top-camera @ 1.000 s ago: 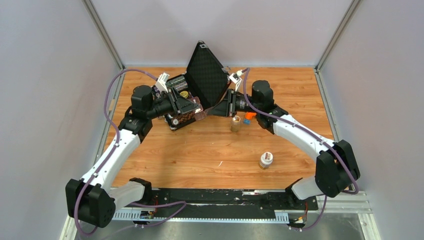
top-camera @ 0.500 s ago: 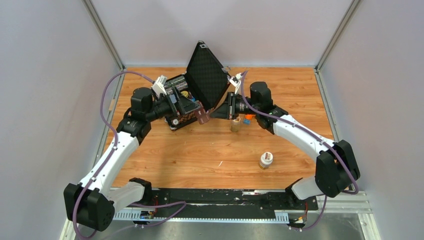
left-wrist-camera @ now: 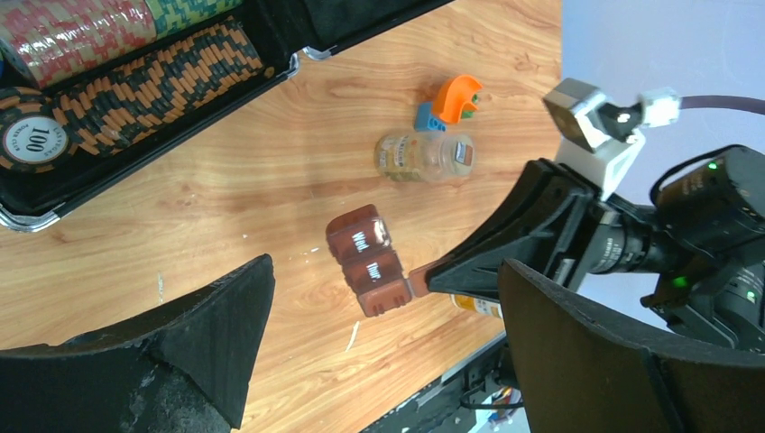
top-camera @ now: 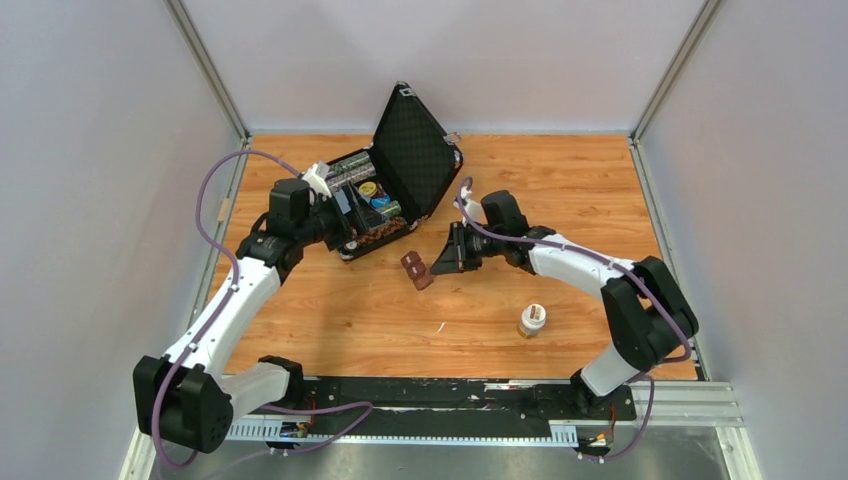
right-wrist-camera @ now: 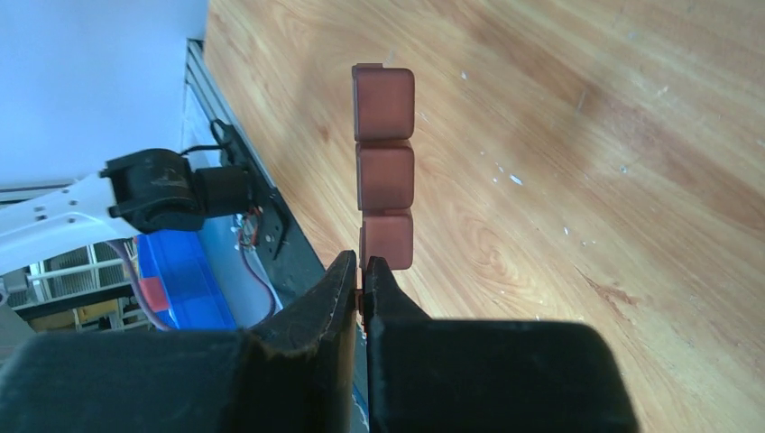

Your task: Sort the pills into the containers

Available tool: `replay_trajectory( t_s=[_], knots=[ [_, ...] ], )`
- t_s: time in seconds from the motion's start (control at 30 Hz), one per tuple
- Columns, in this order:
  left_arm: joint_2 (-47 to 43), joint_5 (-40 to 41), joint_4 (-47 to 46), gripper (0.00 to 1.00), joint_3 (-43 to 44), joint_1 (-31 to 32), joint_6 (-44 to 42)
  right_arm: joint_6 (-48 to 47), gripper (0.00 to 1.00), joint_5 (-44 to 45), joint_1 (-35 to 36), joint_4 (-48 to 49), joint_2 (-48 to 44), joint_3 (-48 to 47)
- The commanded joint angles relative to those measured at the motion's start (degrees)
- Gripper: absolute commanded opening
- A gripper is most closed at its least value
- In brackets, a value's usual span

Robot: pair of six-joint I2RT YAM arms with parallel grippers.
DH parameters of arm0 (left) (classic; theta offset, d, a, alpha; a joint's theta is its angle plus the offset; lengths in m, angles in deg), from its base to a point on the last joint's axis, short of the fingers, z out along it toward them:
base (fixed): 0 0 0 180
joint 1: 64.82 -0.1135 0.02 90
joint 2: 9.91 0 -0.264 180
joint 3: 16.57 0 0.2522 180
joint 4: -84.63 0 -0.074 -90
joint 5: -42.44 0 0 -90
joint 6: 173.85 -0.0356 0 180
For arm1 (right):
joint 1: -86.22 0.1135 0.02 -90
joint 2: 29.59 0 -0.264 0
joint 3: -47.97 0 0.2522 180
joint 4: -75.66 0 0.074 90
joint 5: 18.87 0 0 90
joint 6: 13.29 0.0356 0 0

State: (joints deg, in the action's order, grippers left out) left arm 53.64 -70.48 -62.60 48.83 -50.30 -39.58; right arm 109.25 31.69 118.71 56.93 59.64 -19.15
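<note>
I will next lower my right gripper until the brown containers sit on the table and release their small tab, since bare wood lies open below them.
The containers (top-camera: 417, 270) are a brown strip of three joined compartments, with lids marked "Wed." and "Thur." in the left wrist view (left-wrist-camera: 368, 262). My right gripper (top-camera: 438, 268) is shut on a small brown tab at one end of the strip (right-wrist-camera: 385, 162), low over the table. Whether the strip rests on the wood I cannot tell. My left gripper (top-camera: 350, 218) stands wide open and empty beside the black case, apart from the strip. A clear pill bottle (left-wrist-camera: 424, 155) stands upright beyond the strip. Another bottle (top-camera: 532, 320) stands upright near the front right.
The black hard case (top-camera: 408, 155) stands open at the back, with poker chips (left-wrist-camera: 135, 81) stacked inside. A small orange and blue piece (left-wrist-camera: 454, 99) lies next to the upright clear bottle. Grey walls close in the table on three sides.
The left gripper opened, let go of the strip and drew back toward the case. The right gripper shut on the strip's end and carried it down toward the middle of the table.
</note>
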Motion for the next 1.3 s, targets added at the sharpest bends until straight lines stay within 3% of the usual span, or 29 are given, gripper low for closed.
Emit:
replay_trajectory(
  t_s=[0.0, 0.33, 0.53, 0.87, 1.0, 1.1, 1.27],
  knots=[
    [-1.50, 1.37, 0.39, 1.00, -0.65, -0.20, -2.72, -3.72, 0.00, 0.64, 1.70, -0.69, 3.21, 0.02],
    [-2.29, 2.80, 1.66, 1.00, -1.41, -0.20, -4.77, -3.06, 0.00, 3.98, 4.94, 0.83, 8.69, -0.01],
    [-2.55, 3.57, 2.64, 1.00, -1.56, -0.24, -5.99, -2.05, 0.01, 10.50, 5.83, 0.86, 9.41, 0.90],
    [-2.55, 4.48, 4.00, 1.00, -1.32, -0.20, -7.43, -1.37, 0.56, 17.55, 5.78, -4.83, 3.33, -1.95],
    [-2.62, 5.62, 5.53, 0.99, -1.39, -0.20, -8.29, -1.66, 0.59, 18.52, 5.72, -7.57, -0.32, -4.31],
    [-2.45, 6.56, 7.71, 0.88, -1.82, -0.15, -9.41, -0.56, 0.59, 20.97, 5.62, -12.64, -2.75, -8.16],
    [-4.40, 7.06, 9.03, 0.84, -4.77, -0.03, -9.30, 3.21, 0.61, 30.56, 5.74, -18.48, -7.80, -12.23]
  ],
)
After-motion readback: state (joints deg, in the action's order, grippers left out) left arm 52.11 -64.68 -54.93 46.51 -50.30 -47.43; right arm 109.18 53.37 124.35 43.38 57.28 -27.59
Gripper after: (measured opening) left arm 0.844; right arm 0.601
